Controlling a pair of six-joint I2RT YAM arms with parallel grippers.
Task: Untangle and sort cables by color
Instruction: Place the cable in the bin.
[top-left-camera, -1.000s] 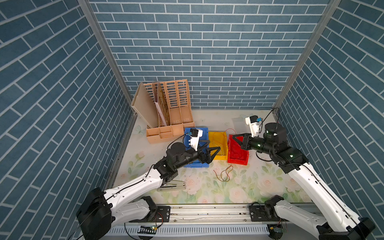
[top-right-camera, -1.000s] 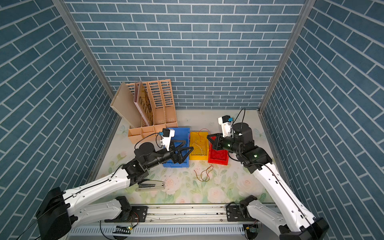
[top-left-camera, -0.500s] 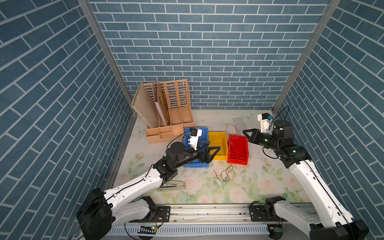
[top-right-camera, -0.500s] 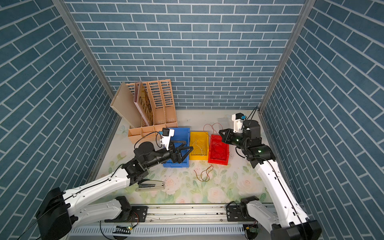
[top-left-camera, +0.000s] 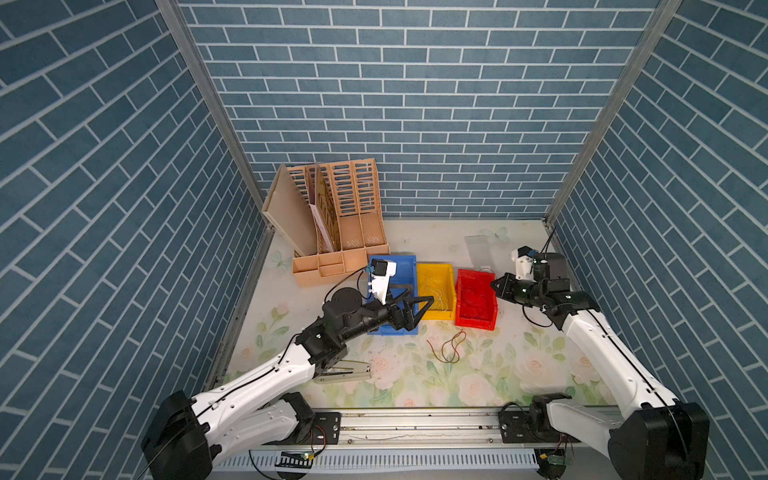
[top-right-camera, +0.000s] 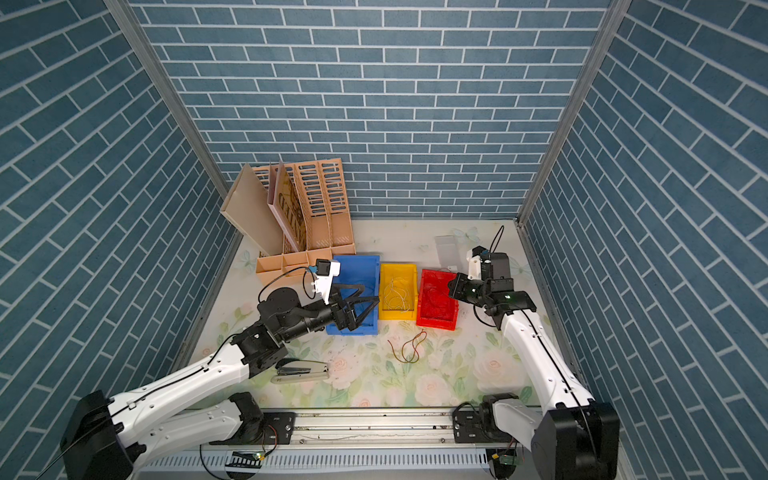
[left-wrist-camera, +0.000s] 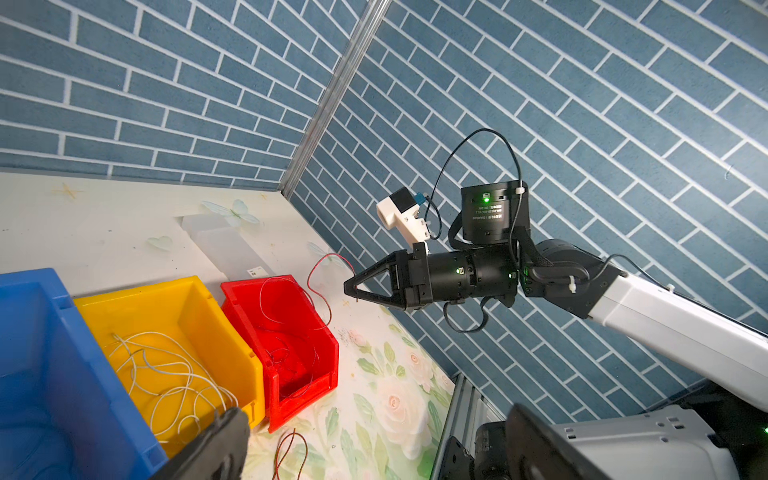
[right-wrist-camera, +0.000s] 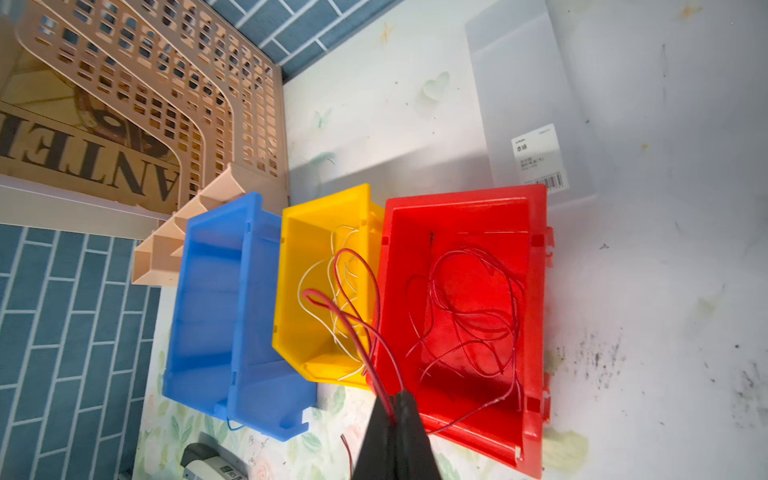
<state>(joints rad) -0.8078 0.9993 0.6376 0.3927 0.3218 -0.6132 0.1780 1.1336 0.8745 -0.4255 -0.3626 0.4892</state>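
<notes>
My right gripper lowers slightly over the red bin (top-left-camera: 476, 301) (right-wrist-camera: 468, 316) next and opens to release the red cable, since other red cables already lie coiled in there.
Blue (top-left-camera: 400, 266), yellow (top-left-camera: 434, 269) and red (top-left-camera: 475, 320) bins stand in a row. White cables (left-wrist-camera: 166, 374) lie coiled in the yellow bin and red cables (right-wrist-camera: 469, 307) in the red bin. My right gripper (right-wrist-camera: 395, 399) is shut on a red cable (right-wrist-camera: 357, 291) whose loop hangs over the yellow and red bins. In a top view it (top-left-camera: 494, 286) sits at the red bin's right edge. My left gripper (top-left-camera: 422, 296) hovers open and empty over the blue bin's right side. A red-brown cable (top-left-camera: 446, 351) lies loose on the table in front of the bins.
A tan file organiser (top-left-camera: 332, 224) stands at the back left. A stapler (top-left-camera: 345, 372) lies under my left arm. A clear plastic box (right-wrist-camera: 528, 104) lies behind the red bin. Blue brick walls close in on three sides.
My right gripper has drawn back to the right from over the red bin, trailing the red cable. The left gripper has stayed as wide open as before; its arm has hardly moved.
</notes>
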